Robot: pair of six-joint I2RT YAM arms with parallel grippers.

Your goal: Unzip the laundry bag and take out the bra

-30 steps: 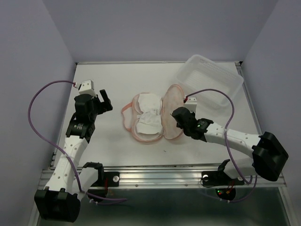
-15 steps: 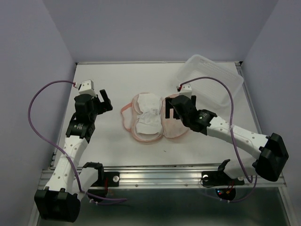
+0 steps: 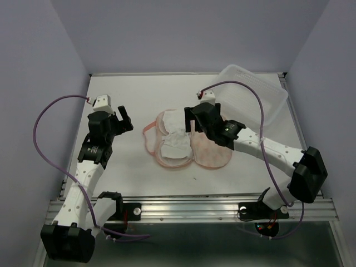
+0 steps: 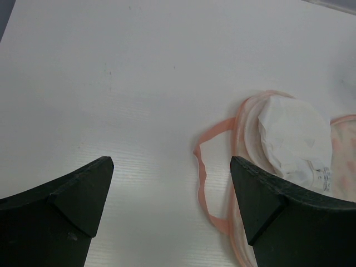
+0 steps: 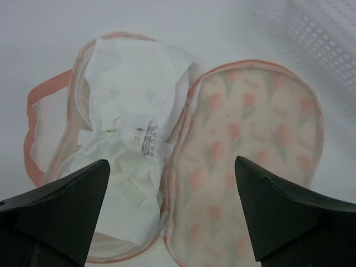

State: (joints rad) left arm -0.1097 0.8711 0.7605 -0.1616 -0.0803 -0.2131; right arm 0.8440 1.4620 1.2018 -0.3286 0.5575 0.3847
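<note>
My right gripper will drop and shift to the left in the top view onto the bra's crumpled middle by the label (image 3: 178, 133) (image 5: 138, 132), since the opened bag leaves it uncovered.
The laundry bag (image 3: 213, 153) lies open in the middle of the table, its printed half flat to the right and its pink loop (image 3: 148, 133) to the left. The white bra (image 3: 173, 136) sits crumpled in the left half. In the right wrist view the bra (image 5: 128, 105) lies left of the printed half (image 5: 253, 139). My right gripper (image 3: 192, 120) hovers open above the bag's middle seam (image 5: 172, 214), holding nothing. My left gripper (image 3: 127, 118) is open and empty, left of the bag; its wrist view (image 4: 169, 194) shows the loop (image 4: 207, 183) and bra (image 4: 292, 133).
A clear plastic tub (image 3: 253, 94) stands at the back right, its corner showing in the right wrist view (image 5: 328, 33). White table (image 3: 128, 94) stretches left and behind the bag. Purple cables loop off both arms.
My right gripper has moved from the printed half's near side up and left to above the bag's middle. The printed half now lies flatter to the right. The left arm has not moved.
</note>
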